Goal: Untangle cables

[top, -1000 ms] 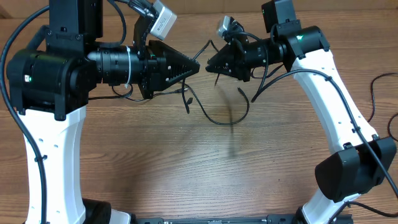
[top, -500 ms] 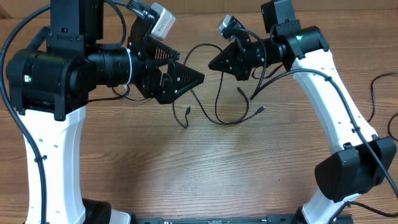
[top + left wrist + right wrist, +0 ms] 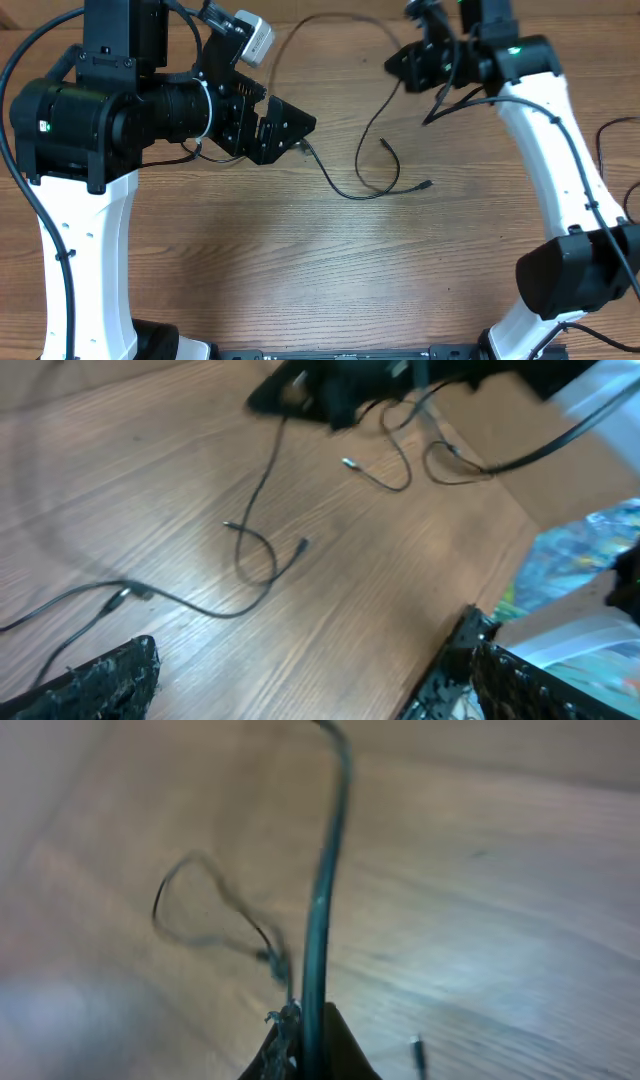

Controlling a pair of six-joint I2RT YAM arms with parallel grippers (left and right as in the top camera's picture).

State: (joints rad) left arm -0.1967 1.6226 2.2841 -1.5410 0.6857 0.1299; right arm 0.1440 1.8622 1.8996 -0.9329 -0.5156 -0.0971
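Note:
I will raise my right gripper and carry the cable over the black wire (image 3: 599, 147), then release it, as that wire lies to the gripper's right in the overhead view.
My right gripper (image 3: 393, 62) is at the back of the table, shut on a thin black cable (image 3: 330, 17) that arcs away to the left. From the same grip another strand (image 3: 376, 118) hangs down to the wood. The right wrist view shows this cable (image 3: 322, 900) pinched between the closed jaws (image 3: 308, 1025). A second loose cable (image 3: 345, 194) lies curled on the table, one plug (image 3: 427, 185) to the right and its other end near my left gripper (image 3: 295, 130). That gripper is wide open and holds nothing; its fingers (image 3: 100, 680) frame bare wood, with the curled cable (image 3: 255, 565) ahead of them.
A thicker black wire (image 3: 603, 140) runs along the right arm itself. In the left wrist view the table edge (image 3: 520, 520) sits at the right, with blue and clear plastic items (image 3: 585, 550) beyond it.
My left gripper opened and let go of the cable, which still hangs from my right gripper. My right gripper moved back and to the right, drawing its cable away from the left arm.

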